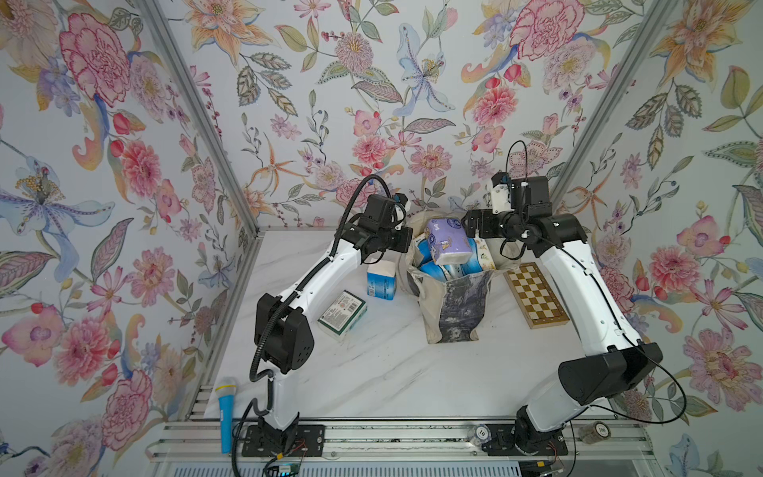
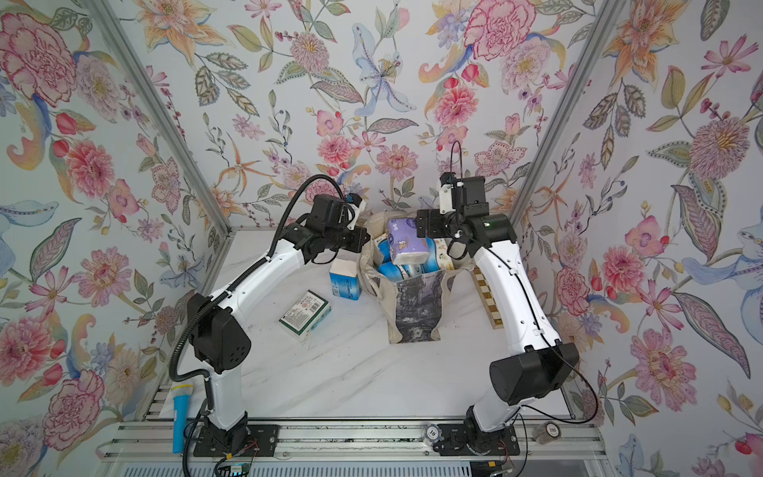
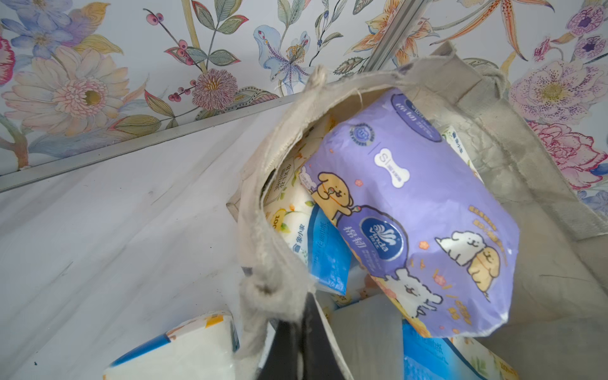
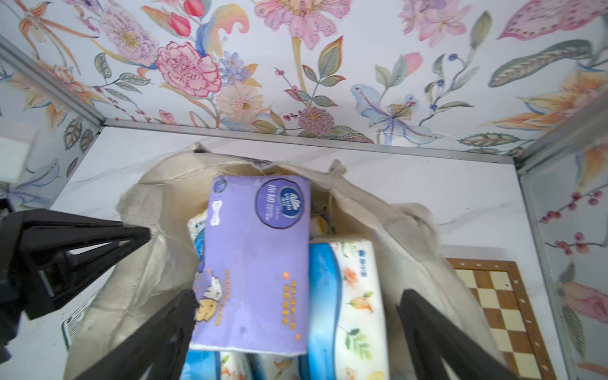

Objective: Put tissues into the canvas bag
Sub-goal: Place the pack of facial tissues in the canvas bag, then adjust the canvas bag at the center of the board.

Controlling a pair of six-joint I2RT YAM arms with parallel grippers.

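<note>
The lilac pack (image 1: 448, 241) is inside the bag, so my left gripper will next stay almost still and open its fingers to let go of the bag's rim by the standing blue-white pack.
The cream canvas bag (image 1: 454, 305) (image 2: 417, 309) stands at the back of the table, mouth up, stuffed with several tissues packs. A lilac pack (image 1: 448, 241) (image 2: 406, 241) (image 3: 421, 210) (image 4: 260, 263) lies on top of the blue-and-white ones (image 4: 348, 296). My left gripper (image 1: 404, 241) (image 2: 363, 241) (image 3: 304, 306) is shut on the bag's left rim (image 3: 263, 210). My right gripper (image 1: 468, 225) (image 2: 423, 225) (image 4: 297, 296) hangs open over the mouth, its jaws wide apart on either side of the lilac pack, not clamping it. Outside the bag, a blue-white pack (image 1: 382, 281) (image 2: 344, 281) stands beside it and a green-white barcode pack (image 1: 342, 314) (image 2: 305, 314) lies flat.
A wooden chessboard (image 1: 534, 295) (image 4: 503, 312) lies right of the bag, under the right arm. A blue toy microphone (image 1: 226, 413) (image 2: 180, 413) rests at the front left edge. Two poker chips (image 1: 481, 433) (image 1: 594, 431) sit on the front rail. Flowered walls enclose three sides.
</note>
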